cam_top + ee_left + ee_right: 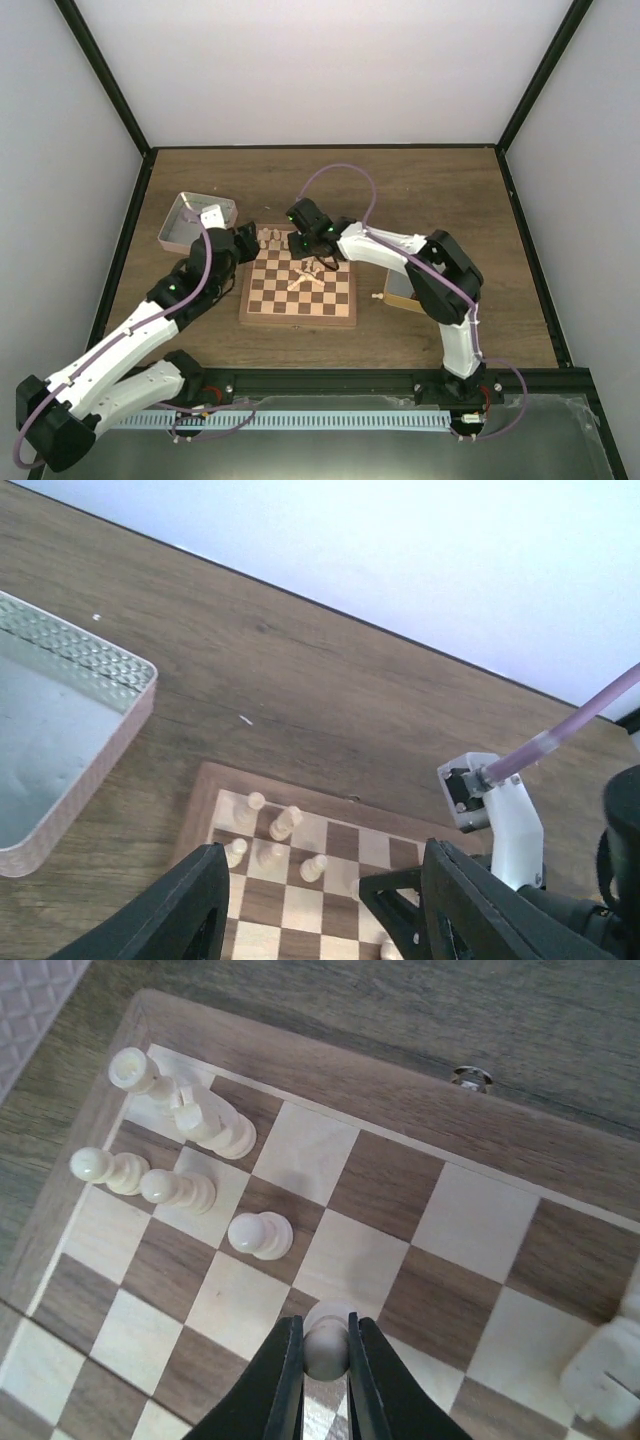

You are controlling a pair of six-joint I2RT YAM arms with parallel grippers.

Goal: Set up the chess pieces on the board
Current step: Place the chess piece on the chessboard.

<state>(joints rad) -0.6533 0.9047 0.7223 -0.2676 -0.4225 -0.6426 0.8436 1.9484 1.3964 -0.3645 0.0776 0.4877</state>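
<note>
The pale square beside the last standing pawn continues the pawn row, so my right gripper will next lower the small pale pawn (327, 1318) onto that square and let go of it.
The board (298, 300) lies in the middle of the table. Several pale chess pieces (178, 1190) stand in its far left corner, shown also in the left wrist view as pieces (285, 823). A few more pieces (303, 277) lie loose on the middle squares. My right gripper (325, 1345) is shut on a small pale pawn (327, 1318), held upright over a square one step right of the standing group. My left gripper (325, 920) hovers open above the board's far left corner, nothing between its fingers (190, 905).
A shallow plastic tray (195, 222) sits left of the board, its rim (120, 660) close to my left gripper. A small wooden box (400, 296) lies right of the board. The right arm's wrist (500, 815) is close beside my left gripper.
</note>
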